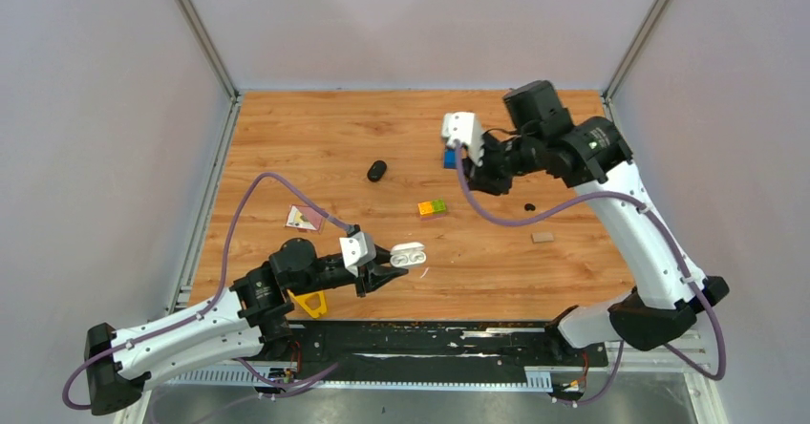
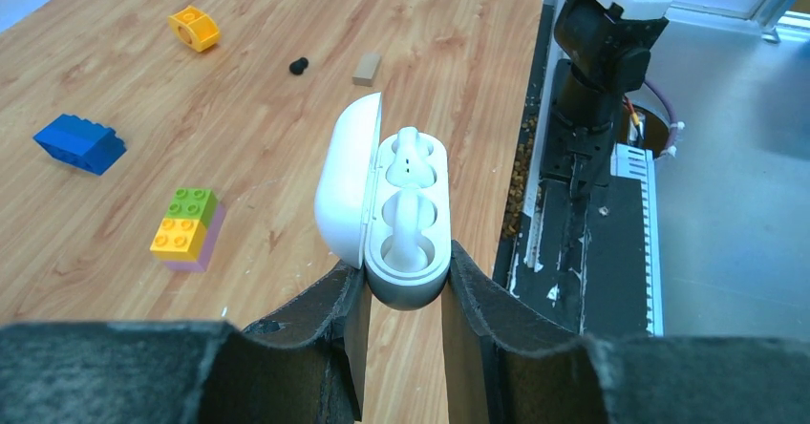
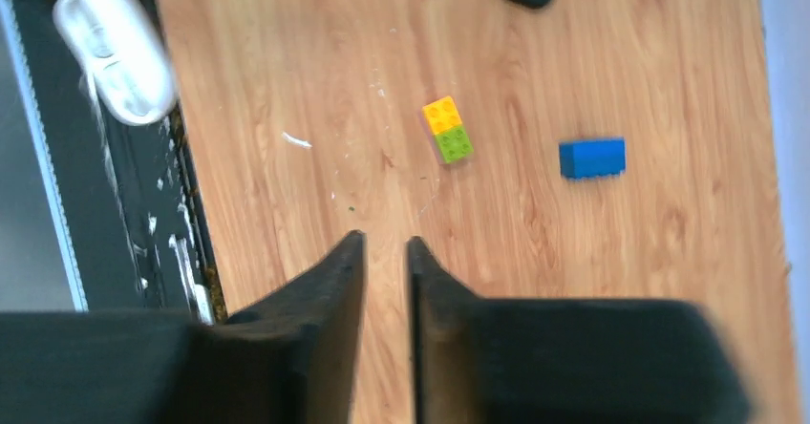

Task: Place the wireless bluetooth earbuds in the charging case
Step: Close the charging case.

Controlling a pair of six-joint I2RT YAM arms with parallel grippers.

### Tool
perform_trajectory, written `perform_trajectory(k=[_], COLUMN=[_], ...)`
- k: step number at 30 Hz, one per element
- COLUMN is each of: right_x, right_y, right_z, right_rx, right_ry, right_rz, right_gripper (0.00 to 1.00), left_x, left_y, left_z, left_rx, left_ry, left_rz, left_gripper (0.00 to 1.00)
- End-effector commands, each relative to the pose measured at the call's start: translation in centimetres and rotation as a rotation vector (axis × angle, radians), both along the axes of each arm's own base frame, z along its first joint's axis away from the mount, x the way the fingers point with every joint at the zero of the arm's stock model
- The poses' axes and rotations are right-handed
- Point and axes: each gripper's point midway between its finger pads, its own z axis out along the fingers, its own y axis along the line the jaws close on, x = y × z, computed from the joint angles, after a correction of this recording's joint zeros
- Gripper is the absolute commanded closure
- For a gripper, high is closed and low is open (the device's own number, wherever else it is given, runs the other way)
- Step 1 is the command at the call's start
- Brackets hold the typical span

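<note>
My left gripper needs to move the case across, then down, and release it, as both of the case's hollows are filled and bare wood is below, to its right in the top view.
The white charging case [image 2: 413, 288] has its lid [image 2: 340, 183] open. A white earbud [image 2: 409, 153] sits in its far well and another [image 2: 405, 241] in its near well. My left gripper [image 2: 406, 266] is shut on the case's near end and holds it near the table's front edge; the case also shows in the top view [image 1: 408, 254]. One black earbud [image 2: 299, 64] lies loose on the wood [image 1: 528, 207]. My right gripper [image 3: 385, 243] hangs high over the table's back right [image 1: 489, 178], jaws slightly apart and empty.
A black oval case [image 1: 377, 170] lies mid-left. A blue brick [image 1: 449, 158], a yellow-green brick [image 1: 432, 207], a tan block [image 1: 543, 237] and a yellow brick [image 2: 194, 28] are scattered about. A card [image 1: 304, 217] and a yellow piece [image 1: 310, 302] lie near the left arm.
</note>
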Motion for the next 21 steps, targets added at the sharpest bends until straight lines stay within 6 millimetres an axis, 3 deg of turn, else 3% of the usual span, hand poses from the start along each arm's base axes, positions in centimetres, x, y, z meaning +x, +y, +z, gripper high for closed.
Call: perform_trajectory(k=[1, 3, 5, 8, 10, 14, 21], right_x=[1.6, 2.1, -0.1, -4.1, -5.2, -5.6, -5.4], right_y=[-1.8, -1.9, -1.0, -0.5, -0.7, -0.9, 0.8], right_z=[3.0, 2.9, 1.6, -0.8, -2.1, -5.0, -7.8], right_rx=[0.251, 0.361, 0.421, 0.460, 0.459, 0.365, 0.274], right_ry=[0.009, 0.068, 0.134, 0.228, 0.230, 0.164, 0.211], right_rz=[-0.088, -0.147, -0.034, 0.148, 0.189, 0.228, 0.217], right_gripper=[0.70, 0.35, 0.23, 0.19, 0.18, 0.17, 0.08], left_x=[-0.3, -0.4, -0.3, -0.3, -0.3, -0.3, -0.3], left_y=[-0.6, -0.8, -0.8, -0.8, -0.9, -1.4, -2.2], left_z=[2.2, 2.0, 1.7, 1.2, 0.9, 0.3, 0.0], left_rx=[-0.057, -0.050, -0.042, -0.032, -0.019, 0.001, 0.006], left_ry=[-0.033, -0.024, -0.016, -0.006, 0.001, 0.016, 0.038], left_rz=[-0.031, -0.037, -0.034, -0.031, -0.037, -0.050, -0.069], left_gripper=[1.00, 1.00, 1.00, 1.00, 1.00, 1.00, 1.00])
